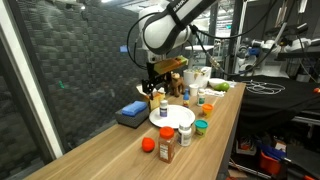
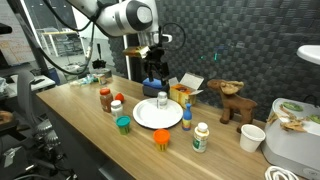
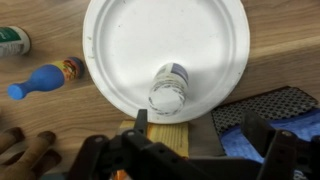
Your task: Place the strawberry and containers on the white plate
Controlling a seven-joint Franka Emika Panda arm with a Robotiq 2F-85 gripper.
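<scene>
The strawberry is beside the brown spice jar, so next I should move my gripper away from the white container on the plate toward the spice jar, then lower it onto the strawberry.
A white plate (image 1: 176, 117) (image 2: 150, 117) (image 3: 130, 50) lies on the wooden table. A small white container (image 1: 161, 104) (image 2: 163, 100) (image 3: 168, 88) stands upright on it near the rim. My gripper (image 1: 155, 86) (image 2: 152, 72) (image 3: 197, 125) hangs open and empty just above and behind that container, over the plate's edge. The red strawberry (image 1: 148, 144), a brown spice jar (image 1: 167, 146) and a white bottle (image 1: 185, 133) stand on the table off the plate. A green-labelled bottle (image 2: 201, 136) (image 3: 12, 42) also stands off the plate.
A black mesh tray with a blue sponge (image 1: 131, 110) (image 3: 262, 115) and a yellow box (image 2: 182, 93) (image 3: 160, 135) sit under my gripper. There is also a teal cup (image 1: 201, 126) (image 2: 123, 124), an orange object (image 2: 161, 138), a toy moose (image 2: 232, 100), a white cup (image 2: 252, 137) and a blue pin-shaped toy (image 3: 35, 80).
</scene>
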